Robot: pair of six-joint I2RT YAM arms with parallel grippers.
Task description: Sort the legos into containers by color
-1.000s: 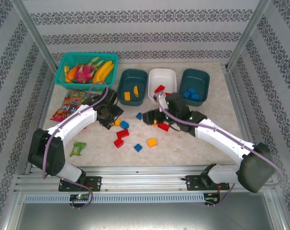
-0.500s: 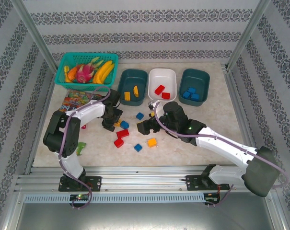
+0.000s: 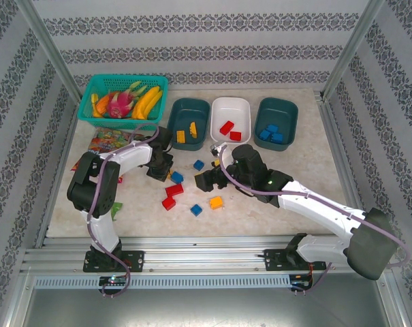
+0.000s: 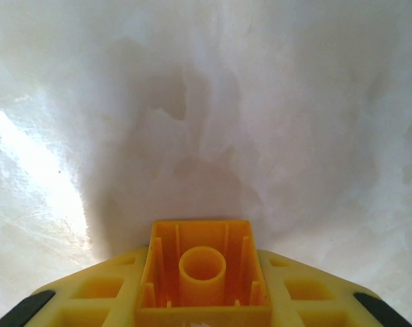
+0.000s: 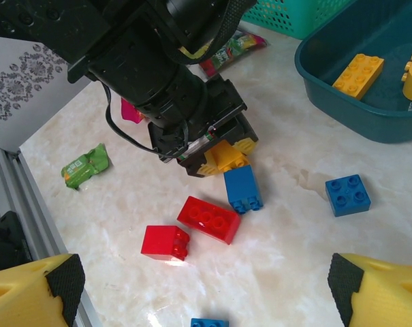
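The yellow lego needs to go up and outward with my left gripper, then down inside the teal tub that holds yellow legos, where my gripper should release it.
My left gripper is shut on a yellow lego, held low over the table; the right wrist view shows that yellow lego in its jaws next to a blue lego. My right gripper hangs open over the loose legos, its fingertips wide apart. Below it lie two red legos; another blue lego lies to the right. An orange lego lies nearby. The left teal tub holds yellow legos, the white tub red ones, the right teal tub blue ones.
A bright teal mesh basket with toy fruit stands at the back left, with a snack bag in front of it. A green wrapper lies by the left arm's base. Metal rails run along the table's near edge.
My right gripper has moved only a little, staying over the middle of the table. The left arm has come down and its gripper closed on the yellow lego.
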